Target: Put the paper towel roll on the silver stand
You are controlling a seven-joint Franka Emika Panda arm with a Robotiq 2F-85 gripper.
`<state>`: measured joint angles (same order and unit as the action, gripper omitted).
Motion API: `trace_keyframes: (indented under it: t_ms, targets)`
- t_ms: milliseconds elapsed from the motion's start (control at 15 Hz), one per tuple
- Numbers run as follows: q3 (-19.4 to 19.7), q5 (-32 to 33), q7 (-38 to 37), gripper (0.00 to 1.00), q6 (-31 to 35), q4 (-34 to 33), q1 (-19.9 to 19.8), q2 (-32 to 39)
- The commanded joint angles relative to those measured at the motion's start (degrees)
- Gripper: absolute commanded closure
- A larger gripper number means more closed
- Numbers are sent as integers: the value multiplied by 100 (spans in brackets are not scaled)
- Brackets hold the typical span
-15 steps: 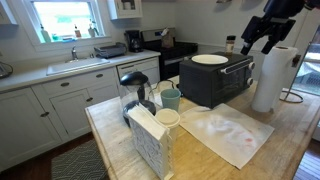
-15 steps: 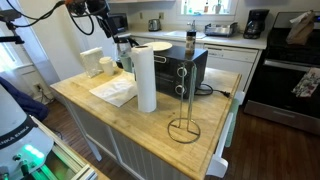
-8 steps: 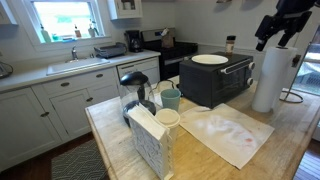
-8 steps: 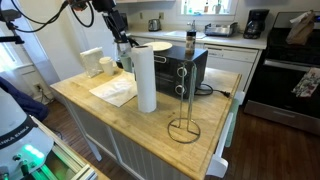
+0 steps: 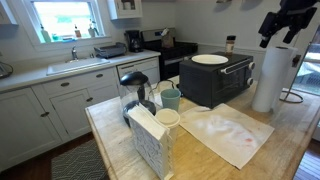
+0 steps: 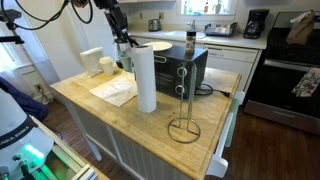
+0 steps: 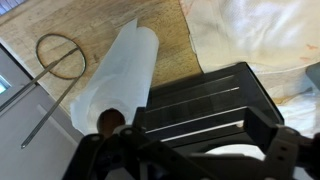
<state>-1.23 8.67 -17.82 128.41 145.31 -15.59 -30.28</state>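
Note:
My gripper moves over the roll's top end (image 6: 144,49) (image 7: 109,112) and down next, since that end stands below my open gripper and to its left in the wrist view.
The paper towel roll (image 5: 268,78) stands upright on the wooden island beside the black toaster oven (image 5: 215,80); it also shows in an exterior view (image 6: 146,78) and in the wrist view (image 7: 125,70). The silver stand (image 6: 185,125) stands empty on the wood, a short way from the roll; its ring shows in the wrist view (image 7: 60,55). My gripper (image 5: 273,36) is open and empty. It hangs above and just behind the roll's top, beside the oven. In the wrist view (image 7: 185,150) its jaws are spread wide.
A white plate (image 5: 210,59) lies on the oven. A flat white sheet (image 5: 225,132) lies on the wood. Two cups (image 5: 170,100), a black jug (image 5: 135,85) and a napkin box (image 5: 150,140) stand at the island's other end.
My gripper has moved sideways, to the right in exterior view 1, staying higher than the roll's top. The roll and the stand have not moved.

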Motion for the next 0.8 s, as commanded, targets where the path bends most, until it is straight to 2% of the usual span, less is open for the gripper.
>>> trace_keyframes:
  t_ms: [0,200,733]
  targets:
    - [73,191,-237,0,14,-13,-71,18]
    - [201,71,-203,0,19,-18,-54,89]
    - [490,-38,-172,0,672,-68,-72,391]
